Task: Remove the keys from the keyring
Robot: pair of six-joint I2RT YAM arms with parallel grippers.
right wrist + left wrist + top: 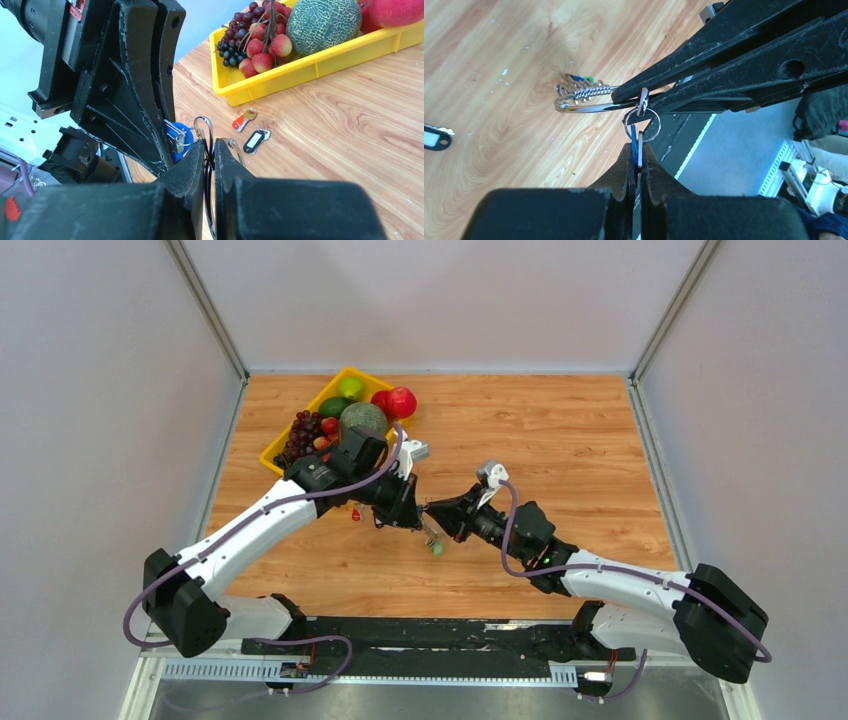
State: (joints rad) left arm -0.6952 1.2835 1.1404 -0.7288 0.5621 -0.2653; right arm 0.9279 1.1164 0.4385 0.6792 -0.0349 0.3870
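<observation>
I need to work the split ring (650, 131) off the keyring with my left gripper next, then carry the ring over the black-tagged key (435, 138) and let go, because loose keys are lying at that key.
Above the table's middle, my left gripper (412, 516) and right gripper (434, 510) meet tip to tip. My left gripper (637, 151) is shut on a blue tag (634, 149) and a silver key (640, 150) that hang from a small split ring (650, 131). That ring is threaded on the keyring (589, 107), a thin silver wire loop. My right gripper (209, 146) is shut on the keyring (204, 122). More keys (576, 86) with green and blue tags bunch at the loop's far end. A red-tagged key (242, 120) and a black-tagged key (254, 141) lie loose on the wood.
A yellow tray (283, 443) with grapes, a melon, apples and limes stands at the back left, close behind my left arm. In the right wrist view the yellow tray (310, 65) sits just beyond the loose keys. A dark tag (434, 137) lies on the wood.
</observation>
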